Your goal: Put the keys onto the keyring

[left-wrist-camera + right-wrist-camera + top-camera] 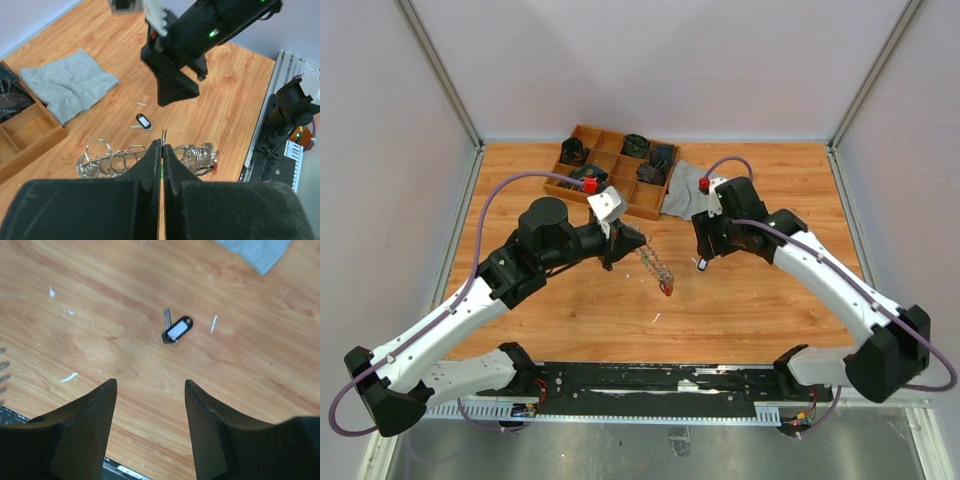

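Observation:
The key lies flat on the wood below, so the robot's right gripper will next come down open onto the thin ring at the tag's end (700, 269) (173, 343) by the key's head.
My left gripper (163, 145) is shut on a thin silver ring (164, 134), which pokes out between its tips. That ring belongs to the keyring, a row of several silver rings (120, 159) with a red tag (215, 168) at one end. From above, the row (656, 266) trails from the left gripper (628, 243) toward the table's middle. One key with a white tag in a black frame (176, 331) lies flat on the wood. My right gripper (150, 383) hovers open and empty above it. The key also shows from above (701, 266) and in the left wrist view (143, 121).
A wooden compartment tray (616, 185) holding dark items stands at the back centre. A grey cloth (685, 188) lies beside it on the right. Small white scraps (69, 376) dot the wood. The black rail (650, 380) runs along the near edge.

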